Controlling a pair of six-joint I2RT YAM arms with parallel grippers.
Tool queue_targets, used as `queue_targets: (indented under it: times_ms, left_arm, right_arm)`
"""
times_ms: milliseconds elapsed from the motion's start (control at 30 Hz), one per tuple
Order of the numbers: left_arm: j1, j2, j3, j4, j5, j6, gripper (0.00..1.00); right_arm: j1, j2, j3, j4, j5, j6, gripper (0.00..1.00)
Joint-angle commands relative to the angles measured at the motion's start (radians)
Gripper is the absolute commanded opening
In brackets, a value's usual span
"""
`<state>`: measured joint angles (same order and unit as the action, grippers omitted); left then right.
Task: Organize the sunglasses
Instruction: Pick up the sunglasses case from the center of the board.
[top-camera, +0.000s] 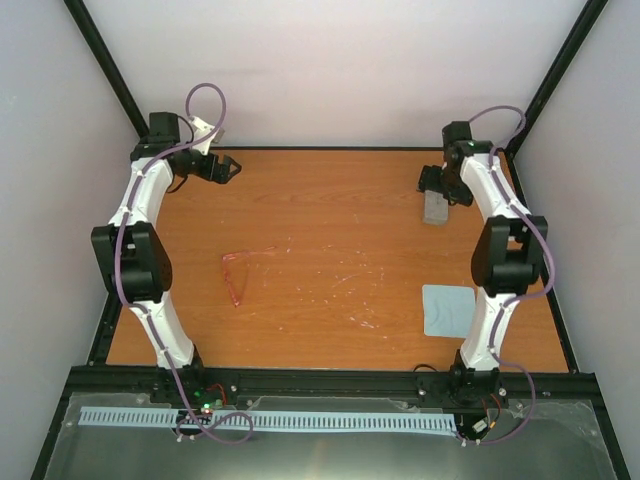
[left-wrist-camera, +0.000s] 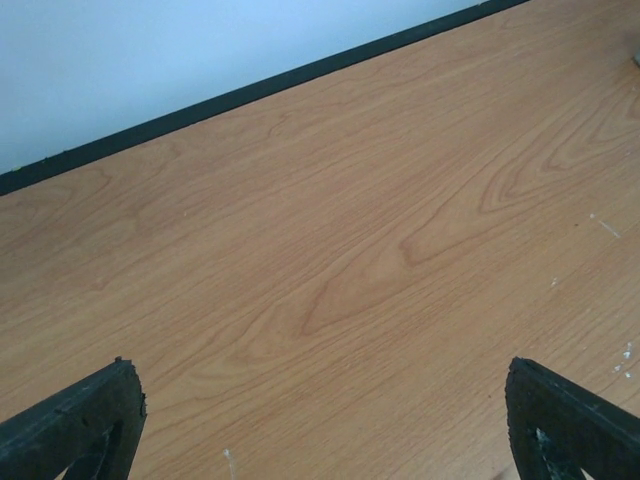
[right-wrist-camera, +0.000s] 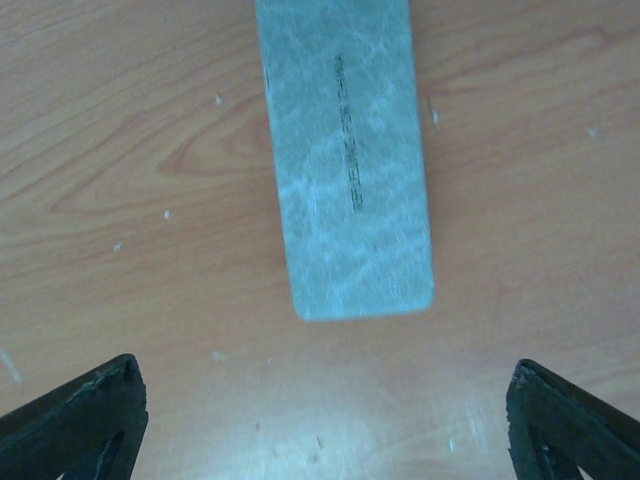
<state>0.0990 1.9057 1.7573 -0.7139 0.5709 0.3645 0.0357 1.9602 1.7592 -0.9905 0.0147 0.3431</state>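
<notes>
I need to lower my right gripper and move it outward until my open fingers straddle the grey case's long edges, since the case's near end is ahead of them.
The sunglasses (top-camera: 240, 272), thin and red-pink with their arms spread, lie on the wooden table left of centre. My left gripper (top-camera: 226, 171) hangs open at the far left corner, well behind them. In the left wrist view its fingertips (left-wrist-camera: 75, 420) frame bare wood only. My right gripper (top-camera: 434, 186) stands open at the far right, just above the grey case (top-camera: 436, 208). The closed case (right-wrist-camera: 345, 160) lies flat ahead of the right fingertips (right-wrist-camera: 80, 420), untouched.
A light blue square cloth (top-camera: 447, 310) lies flat near the right arm's base. A black frame rail (top-camera: 330, 148) bounds the table's far edge, with white walls behind and at both sides. Small white specks dot the wood near the centre.
</notes>
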Motion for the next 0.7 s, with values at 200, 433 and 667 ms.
queue_targets:
  times_ms: [200, 433, 667]
  left_arm:
    - [0.002, 0.024, 0.037, -0.013, -0.029, -0.006, 0.98]
    - [0.002, 0.023, 0.031, -0.006, -0.021, -0.033, 0.98]
    - [0.002, 0.019, 0.008, -0.004, -0.001, -0.056, 0.96]
  right_arm:
    - [0.010, 0.360, 0.446, -0.229, 0.130, -0.053, 0.98]
    - [0.009, 0.445, 0.500, -0.242, 0.113, -0.049, 0.93]
    - [0.006, 0.464, 0.484, -0.233, 0.077, -0.047, 0.91]
